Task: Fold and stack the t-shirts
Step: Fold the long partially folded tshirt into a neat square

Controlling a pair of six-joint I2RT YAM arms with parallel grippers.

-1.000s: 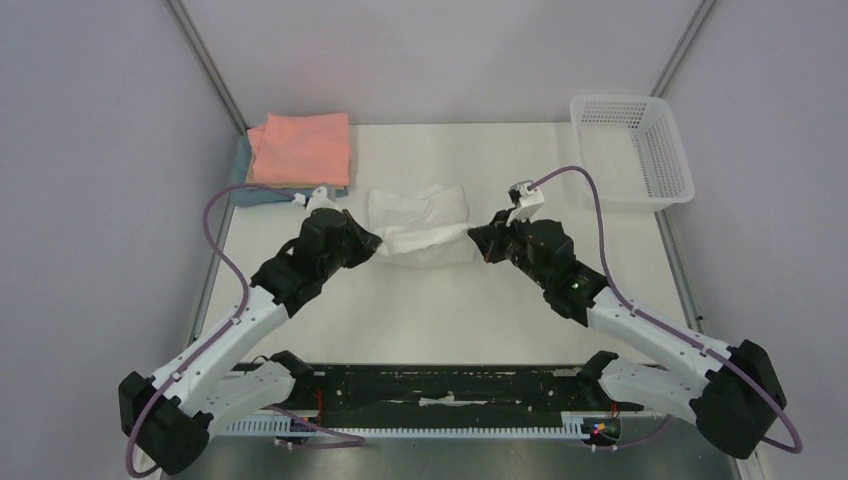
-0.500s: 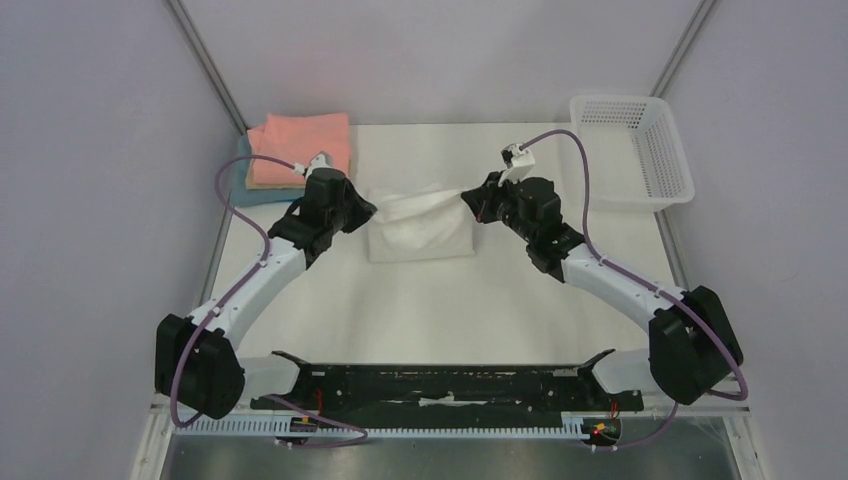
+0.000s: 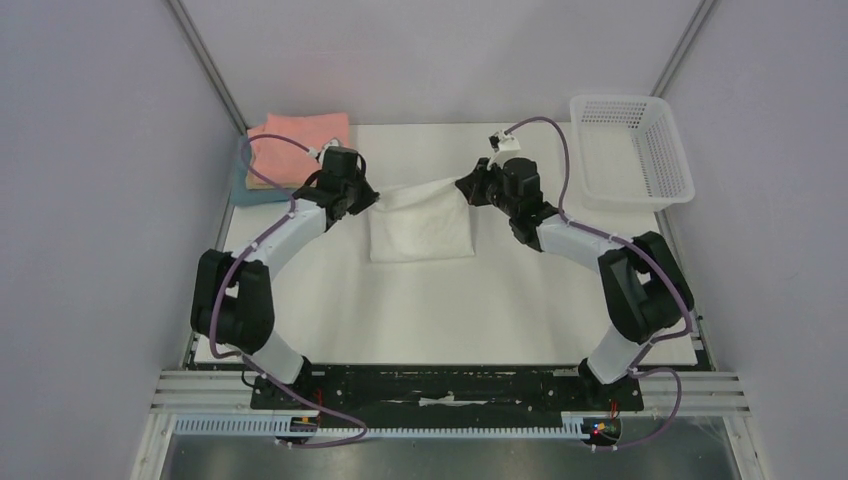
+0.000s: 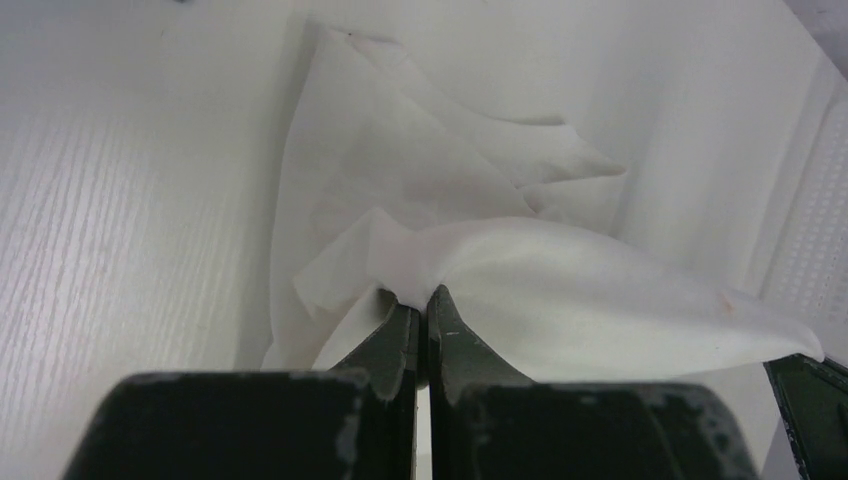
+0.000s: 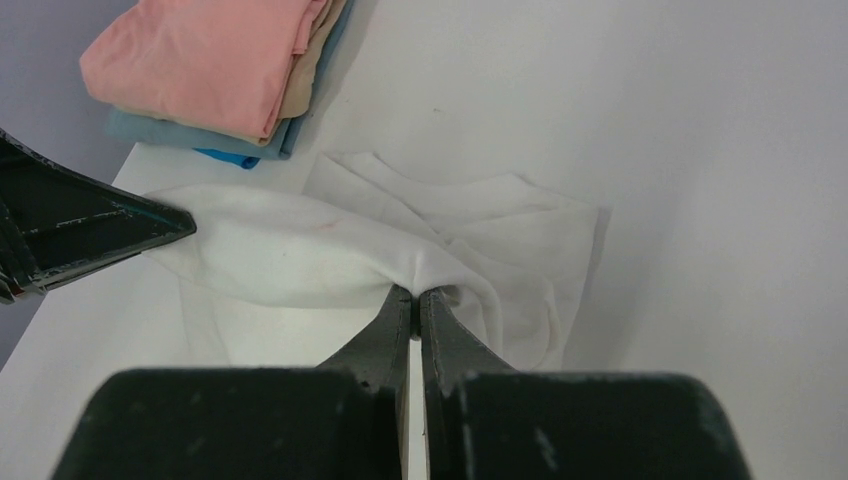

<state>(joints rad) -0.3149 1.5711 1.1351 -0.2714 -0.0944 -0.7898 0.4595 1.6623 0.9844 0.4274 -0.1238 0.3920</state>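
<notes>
The shirt's held corner goes down with my left gripper toward the shirt's far layer (image 4: pixel 365 150) on the tabletop next and comes free there, because the held edge still hangs above that layer.
A white t-shirt (image 3: pixel 420 225) lies partly folded in the middle of the table. Its far edge is lifted and stretched between my two grippers. My left gripper (image 3: pixel 372 200) is shut on the shirt's left far corner (image 4: pixel 420 262). My right gripper (image 3: pixel 463 190) is shut on the right far corner (image 5: pixel 418 268). The lower part of the shirt lies flat on the table as a rectangle. A stack of folded shirts sits at the far left corner, salmon-pink (image 3: pixel 300 140) on top, with tan (image 5: pixel 308 85) and blue (image 5: pixel 170 132) beneath it.
A white plastic lattice basket (image 3: pixel 632 150) stands at the far right corner of the table. Grey walls close in the table at the back and sides. The left arm's purple cable loops over the folded stack.
Both grippers have moved away from me towards the back of the table, carrying the white shirt's edge over itself. The shirt has gone from a rough rectangle to one with its held edge folded towards the back.
</notes>
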